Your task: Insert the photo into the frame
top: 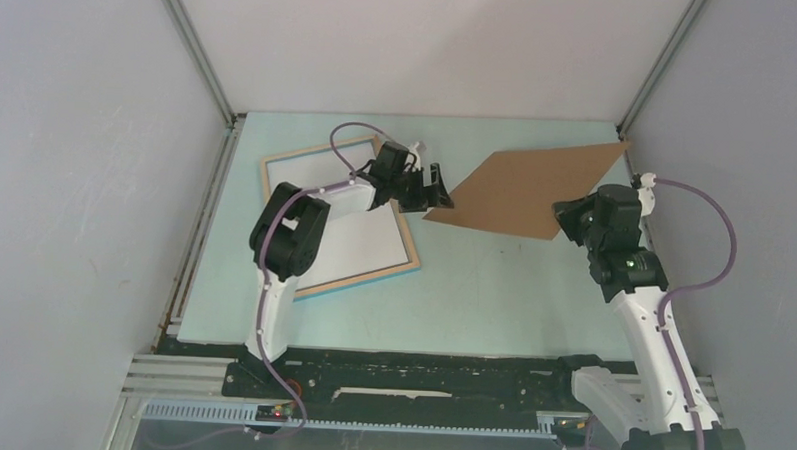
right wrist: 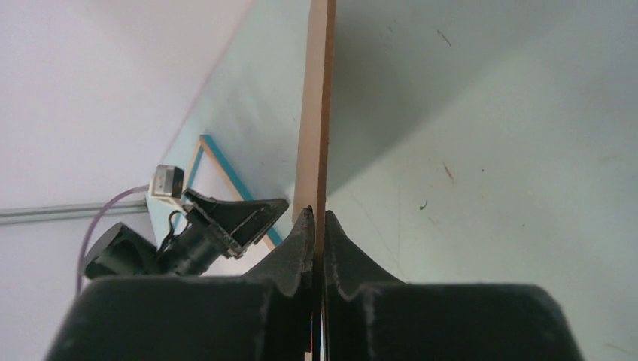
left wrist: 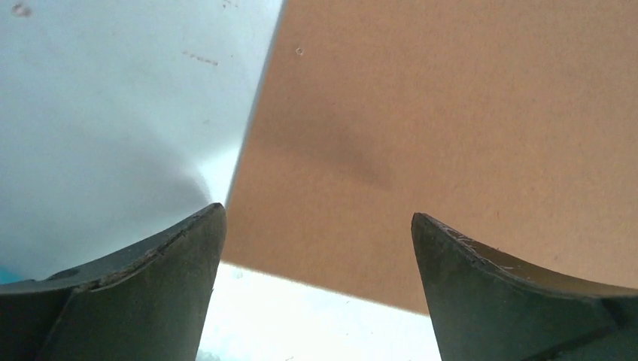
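The right gripper turns and moves back and left in the top view next, beside the frame, to release the board (top: pixel 526 189), which hangs away from the frame.
The frame (top: pixel 363 281), light wood with a teal edge, lies flat at the left of the table. A white sheet (top: pixel 359 244) fills its inside; no print shows, so I cannot tell whether it is the photo's back. My right gripper (top: pixel 565 213) is shut on one corner of the plain brown backing board (top: pixel 526 189) and holds it raised off the table; the right wrist view shows the board (right wrist: pixel 320 90) edge-on between the shut fingers (right wrist: pixel 317 213). My left gripper (top: pixel 438 186) is open and empty at the board's opposite corner, with the board (left wrist: pixel 451 135) just beyond its tips (left wrist: pixel 316 218).
The pale blue-green table (top: pixel 492 288) is boxed in by grey walls at the left, back and right. The left arm's forearm lies over the frame's upper right part. The left gripper (right wrist: pixel 226 222) and the frame's teal edge (right wrist: pixel 226 169) show in the right wrist view.
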Available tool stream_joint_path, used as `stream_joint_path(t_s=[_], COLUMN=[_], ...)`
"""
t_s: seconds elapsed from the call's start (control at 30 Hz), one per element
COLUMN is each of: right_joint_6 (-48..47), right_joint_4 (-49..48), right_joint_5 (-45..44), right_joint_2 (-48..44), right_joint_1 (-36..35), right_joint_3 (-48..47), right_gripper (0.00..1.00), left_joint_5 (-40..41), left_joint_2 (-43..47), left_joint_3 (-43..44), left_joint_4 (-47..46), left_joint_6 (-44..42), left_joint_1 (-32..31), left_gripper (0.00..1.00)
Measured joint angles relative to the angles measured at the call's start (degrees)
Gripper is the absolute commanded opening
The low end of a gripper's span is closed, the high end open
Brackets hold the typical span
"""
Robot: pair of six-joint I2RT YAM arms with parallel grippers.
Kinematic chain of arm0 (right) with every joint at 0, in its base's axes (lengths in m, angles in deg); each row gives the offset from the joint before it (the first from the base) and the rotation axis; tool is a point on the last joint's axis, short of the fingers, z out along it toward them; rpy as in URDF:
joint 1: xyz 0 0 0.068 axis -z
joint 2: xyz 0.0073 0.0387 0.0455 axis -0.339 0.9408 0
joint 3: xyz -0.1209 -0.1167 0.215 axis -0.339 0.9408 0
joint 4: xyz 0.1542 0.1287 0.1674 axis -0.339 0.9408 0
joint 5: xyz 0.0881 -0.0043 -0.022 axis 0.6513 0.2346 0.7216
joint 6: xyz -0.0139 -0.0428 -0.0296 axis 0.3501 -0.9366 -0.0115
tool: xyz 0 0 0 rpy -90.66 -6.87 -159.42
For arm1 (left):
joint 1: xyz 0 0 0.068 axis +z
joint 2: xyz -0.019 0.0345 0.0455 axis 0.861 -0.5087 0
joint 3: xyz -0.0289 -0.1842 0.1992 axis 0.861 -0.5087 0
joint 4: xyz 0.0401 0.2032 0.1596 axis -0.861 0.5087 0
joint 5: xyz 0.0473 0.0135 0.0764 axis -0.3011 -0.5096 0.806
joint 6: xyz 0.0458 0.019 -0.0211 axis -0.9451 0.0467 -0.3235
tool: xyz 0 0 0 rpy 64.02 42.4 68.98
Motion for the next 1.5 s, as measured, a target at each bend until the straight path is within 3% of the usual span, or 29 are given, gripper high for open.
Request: stream_joint_path(t_s=[0.07,0.2,0.43,0.63,0.83,1.07,1.3,1.5], right_joint_6=[-3.6,-13.0,-31.5,-46.4,-59.4,-75.2,-86.1,-92.6], right_joint_4=[0.2,-0.8,-5.1,-8.0,-7.7,-3.1,-0.4,-4.1], right_joint_5=[0.3,1.8,9.2,20.4,26.5,25.0,16.3,3.7], right_joint_2=[0.2,0.2,-0.5,-1.9,-3.8,-4.6,-9.4,-11.8], right_joint_1=[0.0,0.0,-0.1,-2.1,-7.9,-21.0,-40.2,-57.0], right_joint_3=[-1.0,-4.8,-7.5,-8.3,-8.7,-10.1,-5.9,2.0], right_gripper=[0.0,0.0,0.0,0.0,0.0,0.0,0.0,0.0], left_joint_5=[2.1,5.8,11.7,18.0,18.5,10.3,7.4,4.1], left_joint_2=[3.0,10.3,22.4,44.9,65.6,76.5,88.7,90.1], left_joint_3=[-3.4,-10.3,-14.6,-24.2,-28.7,-29.9,-31.3,-39.2], left_joint_4=[-0.9,-3.8,-5.4,1.1,10.9,21.1,31.3,36.4], left_joint_6=[-0.7,-1.6,-1.2,3.6,16.0,33.4,45.4,51.5], left_joint_1=[-0.2,-0.4,-0.6,-0.9,-0.2,5.9,10.9,13.9], left_gripper=[1.0,1.0,1.0,1.0,1.0,1.0,0.95,0.96])
